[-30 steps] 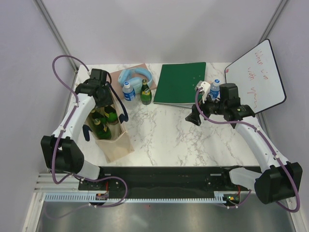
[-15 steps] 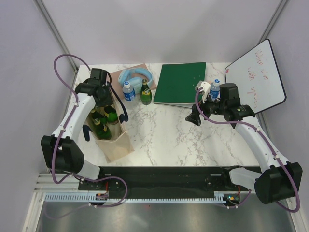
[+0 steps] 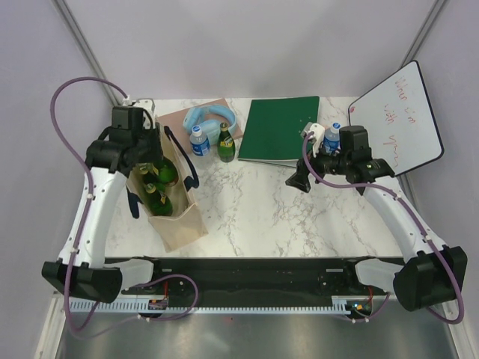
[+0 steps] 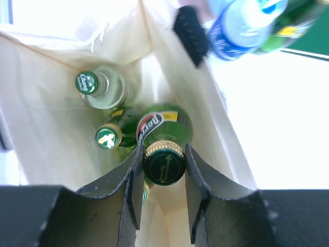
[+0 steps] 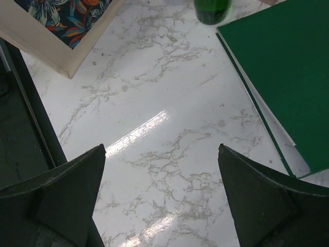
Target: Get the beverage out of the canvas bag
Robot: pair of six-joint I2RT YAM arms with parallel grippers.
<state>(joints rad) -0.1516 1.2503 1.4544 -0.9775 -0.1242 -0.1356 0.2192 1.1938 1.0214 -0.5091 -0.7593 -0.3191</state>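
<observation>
My left gripper draws the green bottle up over the bag's rim next, then down to release it on bare marble by the green binder. The bag's sides surround it.
The beige canvas bag (image 3: 182, 224) with navy handles (image 4: 190, 33) stands at the table's left. Several bottles stand inside it. My left gripper (image 4: 163, 150) reaches down into the bag's mouth and is shut on the neck of a green glass beverage bottle (image 4: 164, 123), its fingers pressed against both sides of the gold-rimmed cap. From above, this gripper (image 3: 152, 159) sits over the bag's far end. A clear bottle (image 4: 103, 86) and another green one (image 4: 109, 136) stand deeper in the bag. My right gripper (image 3: 298, 180) hangs open over bare marble (image 5: 162, 149).
Just outside the bag's far end stand a small water bottle (image 3: 198, 141) and a green bottle (image 3: 226, 143), with a light blue ring-shaped thing (image 3: 212, 116) behind them. A green binder (image 3: 281, 129) lies at the back centre, a whiteboard (image 3: 397, 120) at the right, another water bottle (image 3: 331, 139) beside my right wrist.
My left arm has risen and swung left, with the green bottle in its grip standing higher in the bag. My right arm has barely moved.
</observation>
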